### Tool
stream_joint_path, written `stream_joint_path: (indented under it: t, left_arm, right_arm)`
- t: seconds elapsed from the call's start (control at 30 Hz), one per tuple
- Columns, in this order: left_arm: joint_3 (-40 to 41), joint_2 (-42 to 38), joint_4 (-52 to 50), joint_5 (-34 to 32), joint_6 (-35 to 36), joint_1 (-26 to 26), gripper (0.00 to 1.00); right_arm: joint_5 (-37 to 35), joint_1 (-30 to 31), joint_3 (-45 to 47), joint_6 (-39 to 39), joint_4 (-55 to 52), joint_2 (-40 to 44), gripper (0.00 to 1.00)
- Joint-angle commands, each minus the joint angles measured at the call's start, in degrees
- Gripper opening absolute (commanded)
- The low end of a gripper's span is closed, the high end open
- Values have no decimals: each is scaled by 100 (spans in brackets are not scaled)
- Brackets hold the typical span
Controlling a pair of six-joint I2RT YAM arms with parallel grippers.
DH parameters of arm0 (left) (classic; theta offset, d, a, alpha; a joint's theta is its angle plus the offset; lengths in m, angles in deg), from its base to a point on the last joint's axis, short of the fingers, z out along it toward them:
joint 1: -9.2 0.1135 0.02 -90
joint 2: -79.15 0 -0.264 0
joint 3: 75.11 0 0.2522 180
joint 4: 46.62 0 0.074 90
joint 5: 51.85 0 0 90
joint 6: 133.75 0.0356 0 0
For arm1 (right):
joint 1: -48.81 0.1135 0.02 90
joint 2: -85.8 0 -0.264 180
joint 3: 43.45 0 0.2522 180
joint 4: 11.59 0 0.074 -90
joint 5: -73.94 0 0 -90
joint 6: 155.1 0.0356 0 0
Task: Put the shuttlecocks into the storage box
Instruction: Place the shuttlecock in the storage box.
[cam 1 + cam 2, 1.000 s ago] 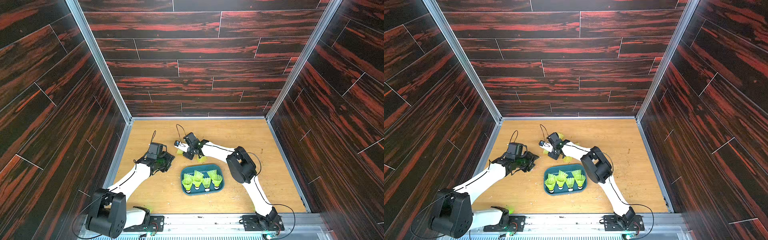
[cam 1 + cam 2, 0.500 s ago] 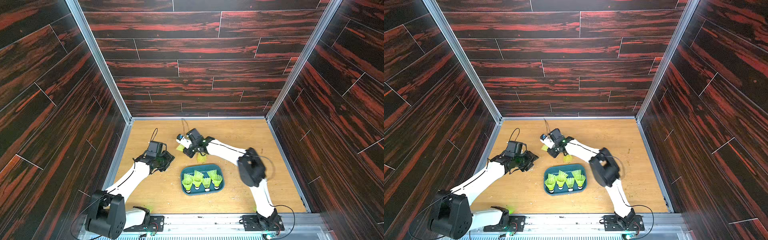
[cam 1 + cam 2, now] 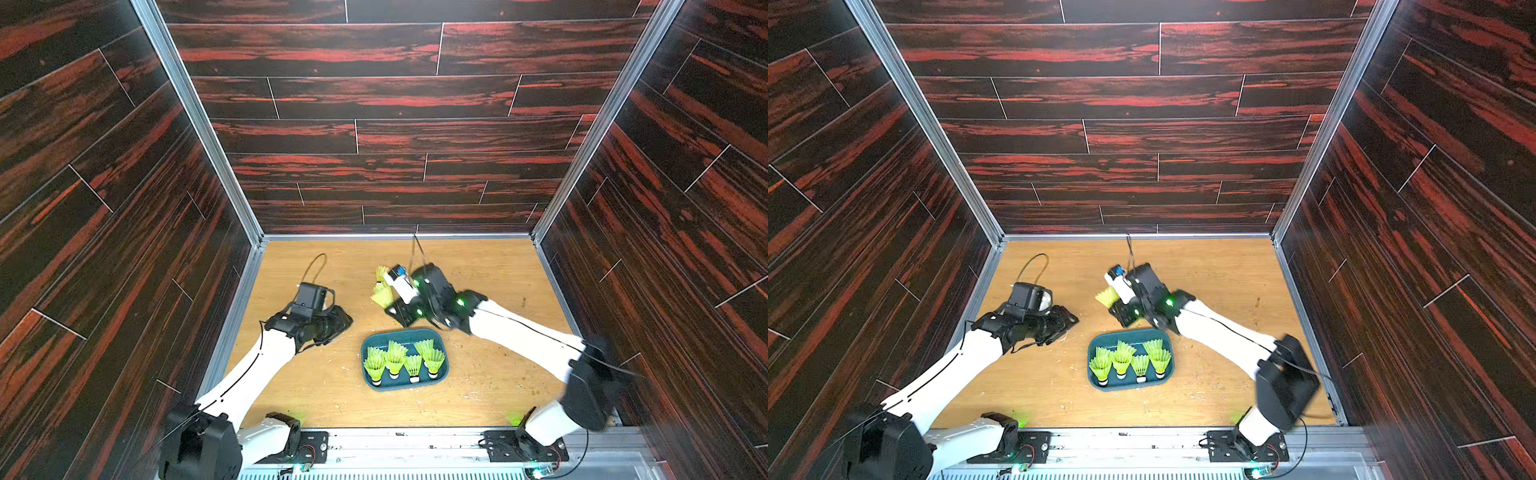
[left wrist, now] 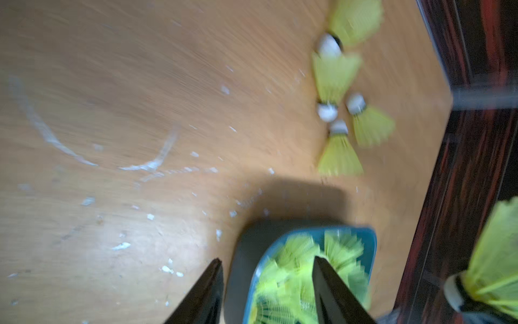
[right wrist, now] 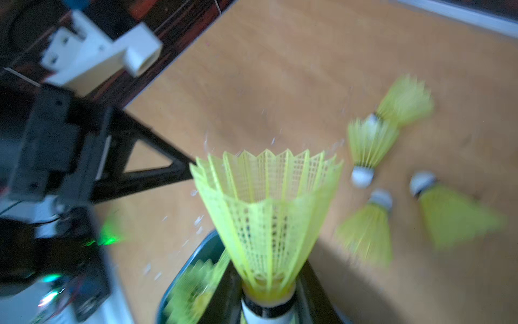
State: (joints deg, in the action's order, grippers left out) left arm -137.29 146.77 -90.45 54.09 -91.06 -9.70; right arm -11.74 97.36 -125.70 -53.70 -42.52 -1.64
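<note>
My right gripper moves back and down next and releases its shuttlecock over the shuttlecocks standing inside, since the box (image 3: 441, 376) lies below and back from it.
The teal storage box (image 3: 441, 376) (image 3: 1093, 376) lies on the wooden floor, with several yellow-green shuttlecocks (image 3: 395, 359) standing in it, white tips down. My right gripper (image 3: 397, 305) (image 5: 267, 294) hangs behind the box, shut on one shuttlecock (image 5: 266, 210) (image 3: 1108, 296) at its white tip. Several loose shuttlecocks (image 5: 370, 140) (image 4: 340, 151) lie on the floor past the box; the right gripper hides most of them in both top views. My left gripper (image 3: 345, 322) (image 4: 266, 261) is open and empty, left of the box and over its edge (image 4: 371, 244).
Dark wood-patterned walls (image 3: 124, 208) enclose the floor on three sides, with metal rails (image 3: 249, 249) at the corners. White flecks and a curved scuff (image 4: 157, 162) mark the floor. The right arm's elbow (image 3: 590, 390) stands near the right wall.
My right gripper has risen and shifted right with the shuttlecock in it, and that arm's elbow has swung toward the right wall. The left arm has hardly moved.
</note>
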Motion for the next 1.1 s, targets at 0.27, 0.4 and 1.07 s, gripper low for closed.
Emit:
stream_joint_path:
  t: [0.27, 0.4, 1.07]
  left_arm:
    - [47, -657, -525, -51, 761, -880, 53]
    - [133, -800, -671, -122, 806, -1031, 52]
    - [457, -1409, -624, 306, 958, -1908, 51]
  right_arm:
    - [-172, 653, 1534, 1875, -243, 1603, 18]
    - [-292, 868, 1751, 2188, -133, 1506, 19]
    - [-476, 919, 1265, 2692, 96, 410, 19]
